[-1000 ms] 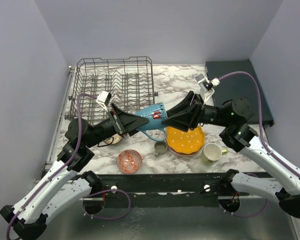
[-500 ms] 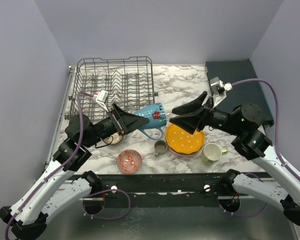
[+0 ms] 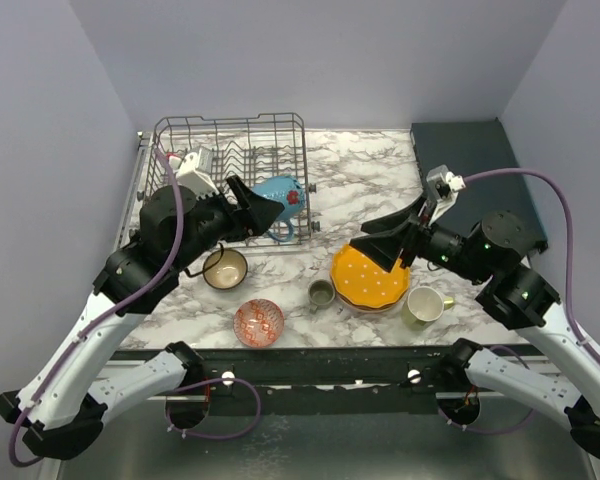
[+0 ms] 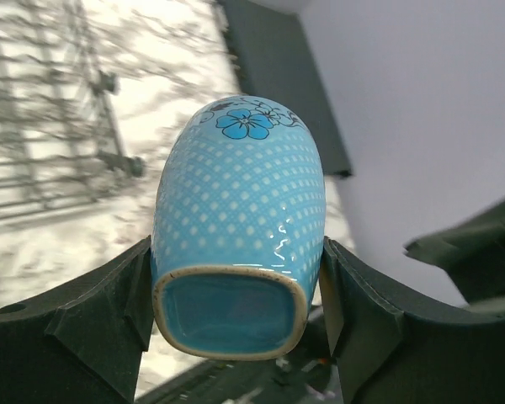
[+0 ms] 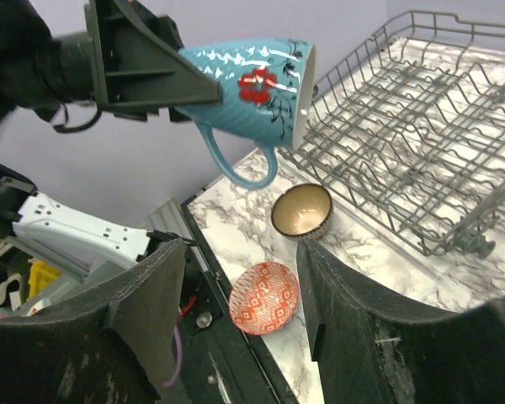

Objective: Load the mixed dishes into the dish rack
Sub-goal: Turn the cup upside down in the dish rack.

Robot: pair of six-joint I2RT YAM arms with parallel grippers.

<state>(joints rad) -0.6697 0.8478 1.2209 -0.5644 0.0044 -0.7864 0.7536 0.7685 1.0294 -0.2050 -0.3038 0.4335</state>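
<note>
The rack's far corner [image 3: 178, 145] is beyond and to the left of my left gripper in the top view, so it should next tip down and lower outward to release the mug.
My left gripper [image 3: 264, 211] [image 4: 236, 313] is shut on the base of a blue mug [image 3: 281, 193] [image 4: 241, 198] [image 5: 251, 77]. The mug is held sideways in the air, handle down, by the near right corner of the dish rack [image 3: 230, 121] [image 5: 429, 126]. Off to the right my right gripper [image 3: 364, 238] [image 5: 241, 252] stands open and empty above the orange dotted plate [image 3: 376, 280]. On the marble lie a dark brown bowl [image 3: 225, 268] [image 5: 301, 210], a red-patterned bowl [image 3: 258, 322] [image 5: 265, 297], a small grey cup [image 3: 322, 294] and a yellow-green mug [image 3: 422, 305].
A dark flat tray [image 3: 470, 165] lies at the back right. The rack fills the back left, close to the left wall. The arm bases and a black rail [image 3: 320, 362] run along the table's near edge.
My right gripper has opened, let go of the blue mug and drawn back to the right. The left arm has carried the mug slightly down and back toward the rack.
</note>
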